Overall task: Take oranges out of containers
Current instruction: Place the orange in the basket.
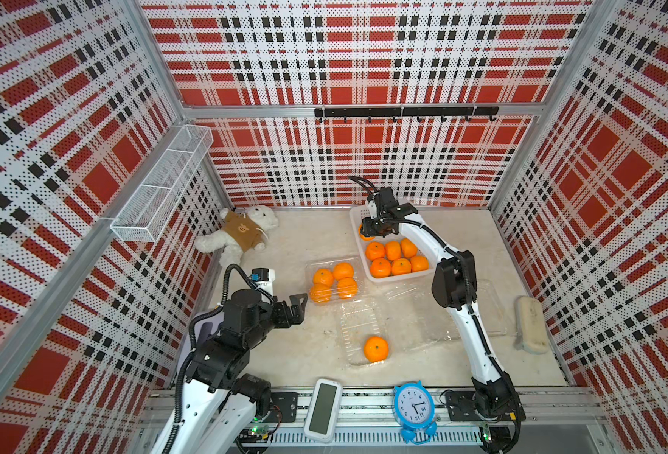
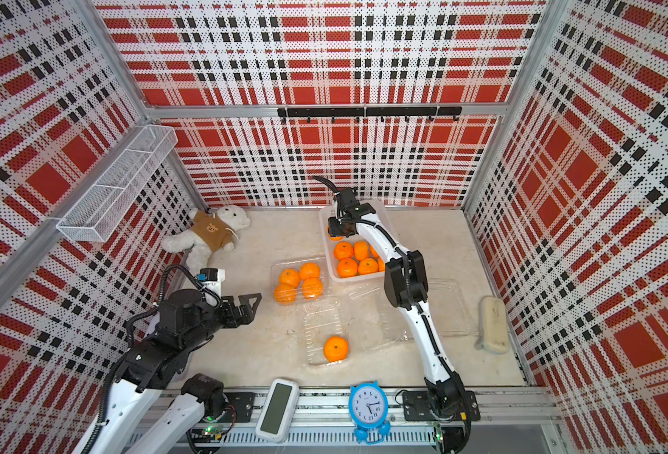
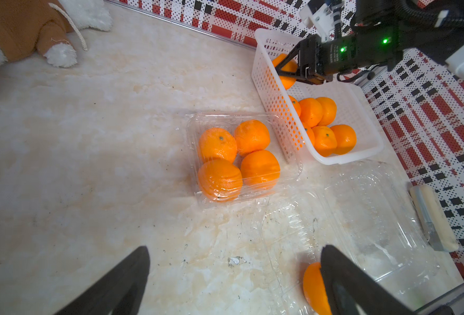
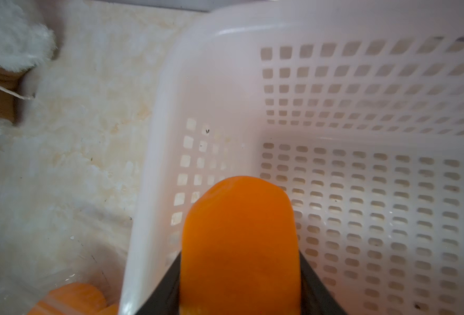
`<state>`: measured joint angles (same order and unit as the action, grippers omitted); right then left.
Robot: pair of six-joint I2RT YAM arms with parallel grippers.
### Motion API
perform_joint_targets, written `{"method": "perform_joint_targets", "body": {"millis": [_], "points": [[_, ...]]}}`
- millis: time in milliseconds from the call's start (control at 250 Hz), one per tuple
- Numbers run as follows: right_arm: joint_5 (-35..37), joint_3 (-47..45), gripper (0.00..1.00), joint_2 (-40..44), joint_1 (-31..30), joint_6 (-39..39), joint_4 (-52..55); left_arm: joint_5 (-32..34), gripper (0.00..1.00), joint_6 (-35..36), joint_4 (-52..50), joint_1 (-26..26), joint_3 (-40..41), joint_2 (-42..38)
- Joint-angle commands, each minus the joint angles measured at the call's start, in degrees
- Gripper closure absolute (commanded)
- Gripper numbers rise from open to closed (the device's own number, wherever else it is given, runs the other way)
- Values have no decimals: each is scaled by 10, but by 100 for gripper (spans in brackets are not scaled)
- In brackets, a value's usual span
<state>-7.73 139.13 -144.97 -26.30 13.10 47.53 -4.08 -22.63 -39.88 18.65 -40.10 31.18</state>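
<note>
My right gripper's orange goes down into the white basket (image 4: 362,81) next for release beyond the other oranges, since bare basket bottom lies below the gripper.
My right gripper (image 1: 368,232) is shut on an orange (image 4: 240,240) and hangs over the far end of the white basket (image 4: 362,81), which has several oranges (image 1: 395,257) at its near end. A clear container (image 1: 309,271) left of the basket has its lid shut over several oranges (image 3: 236,161). Nearer me, an open container (image 1: 354,318) holds one orange (image 1: 376,349). An empty clear container (image 1: 485,314) lies partly under the right arm. My left gripper (image 3: 233,249) is open over bare table, with that single orange (image 3: 311,286) just behind one finger.
A teddy bear (image 1: 238,234) lies at the back left. A cream brush (image 1: 531,324) rests by the right wall. A blue clock (image 1: 414,408) and a white device (image 1: 322,408) sit on the front rail. A wire shelf (image 1: 159,184) hangs on the left wall.
</note>
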Motion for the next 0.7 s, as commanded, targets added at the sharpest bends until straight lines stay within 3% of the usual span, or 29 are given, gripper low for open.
{"method": "perform_joint_targets", "body": {"millis": [0, 152, 692], "points": [[-8, 18, 84, -11, 3, -9, -22, 0, 1, 6, 7, -8, -1, 1], [3, 7, 80, -15, 3, -14, -18, 0, 1, 6, 7, -9, -1, 2], [12, -6, 42, -6, -2, -24, -15, -7, 1, 8, 9, -9, -2, -5]]}}
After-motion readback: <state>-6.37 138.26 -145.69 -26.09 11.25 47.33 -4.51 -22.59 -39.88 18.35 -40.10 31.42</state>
